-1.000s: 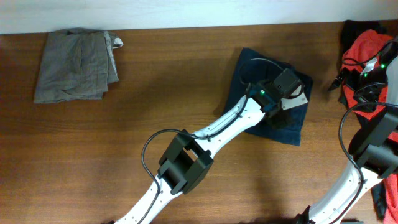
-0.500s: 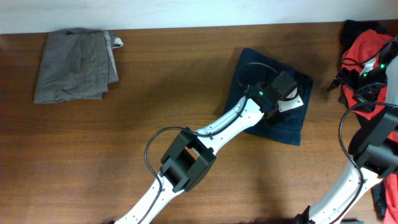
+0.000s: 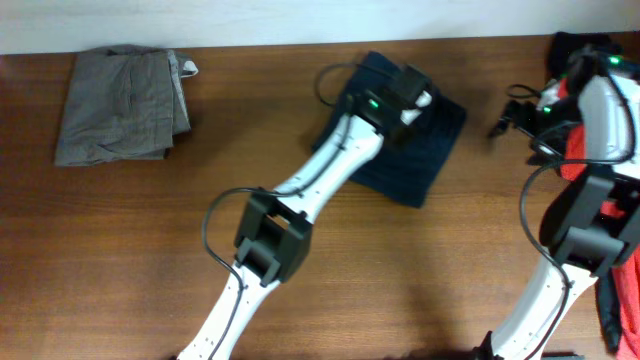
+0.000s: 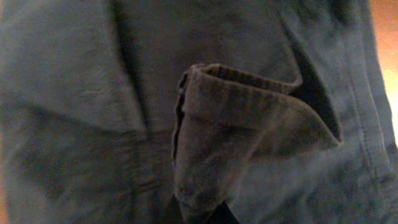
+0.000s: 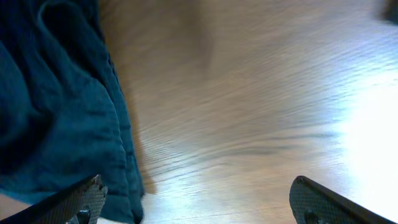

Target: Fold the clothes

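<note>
Next, the left gripper lifts to the left in the overhead view and releases the fold, since bare wood by the grey-khaki garment lies that way from it.
The dark navy garment (image 3: 400, 155) lies bunched at the back middle of the table. My left gripper (image 3: 413, 95) is over its far edge, shut on a raised fold of the navy cloth (image 4: 242, 137) that fills the left wrist view. To its right, my right gripper (image 3: 507, 118) hovers open above bare wood, its fingertips (image 5: 78, 200) wide apart and the navy hem (image 5: 121, 155) just inside the left one. The grey-khaki garment (image 3: 120, 105) lies folded at the back left. The red T-shirt (image 3: 572, 162) lies at the right edge, mostly hidden behind my right arm.
The wooden table (image 3: 150, 250) ends at its far edge just behind the garments. A dark cloth (image 3: 575, 43) lies in the back right corner. Both arms reach in from the front; the left arm crosses the table's middle.
My left gripper has shut on the navy garment and dragged it left and toward the far edge, bunching it. My right gripper has swung left toward it, still open.
</note>
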Available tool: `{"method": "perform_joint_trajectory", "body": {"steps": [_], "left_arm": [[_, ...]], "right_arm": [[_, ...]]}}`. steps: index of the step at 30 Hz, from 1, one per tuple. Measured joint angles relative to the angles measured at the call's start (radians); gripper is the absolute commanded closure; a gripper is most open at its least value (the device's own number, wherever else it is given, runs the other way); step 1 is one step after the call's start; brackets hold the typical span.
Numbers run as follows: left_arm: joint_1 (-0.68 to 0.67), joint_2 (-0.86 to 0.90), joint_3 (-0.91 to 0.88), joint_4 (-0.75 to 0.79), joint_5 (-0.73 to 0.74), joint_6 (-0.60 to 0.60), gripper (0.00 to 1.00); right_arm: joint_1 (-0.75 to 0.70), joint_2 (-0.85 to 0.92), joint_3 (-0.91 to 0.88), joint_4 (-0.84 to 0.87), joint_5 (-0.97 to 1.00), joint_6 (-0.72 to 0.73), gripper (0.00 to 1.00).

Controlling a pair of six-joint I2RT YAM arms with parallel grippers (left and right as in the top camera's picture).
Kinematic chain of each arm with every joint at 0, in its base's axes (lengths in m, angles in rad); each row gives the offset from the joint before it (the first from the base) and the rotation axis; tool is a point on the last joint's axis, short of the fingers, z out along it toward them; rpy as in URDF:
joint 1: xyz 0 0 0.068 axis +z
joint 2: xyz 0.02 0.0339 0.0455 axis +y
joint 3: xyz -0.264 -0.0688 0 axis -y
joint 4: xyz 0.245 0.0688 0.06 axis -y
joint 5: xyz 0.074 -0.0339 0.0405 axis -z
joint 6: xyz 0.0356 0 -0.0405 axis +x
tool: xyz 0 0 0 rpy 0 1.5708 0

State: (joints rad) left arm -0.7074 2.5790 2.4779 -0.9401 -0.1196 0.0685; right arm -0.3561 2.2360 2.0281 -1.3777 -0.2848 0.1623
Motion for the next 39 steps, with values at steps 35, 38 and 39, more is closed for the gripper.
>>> {"method": "perform_joint_trajectory", "body": {"steps": [35,38,39], "left_arm": [[0.144,-0.072,0.172,-0.224,-0.111,-0.268,0.99],[0.145,-0.082,0.172,-0.226,-0.118,-0.277,0.99],[0.145,-0.085,0.172,-0.228,-0.117,-0.279,0.99]], "right_arm": [[0.489,0.0,-0.283,0.512,-0.052,0.377,0.96],[0.49,0.0,-0.319,0.536,-0.045,0.388,0.96],[0.49,0.0,-0.327,0.537,-0.045,0.389,0.96]]}}
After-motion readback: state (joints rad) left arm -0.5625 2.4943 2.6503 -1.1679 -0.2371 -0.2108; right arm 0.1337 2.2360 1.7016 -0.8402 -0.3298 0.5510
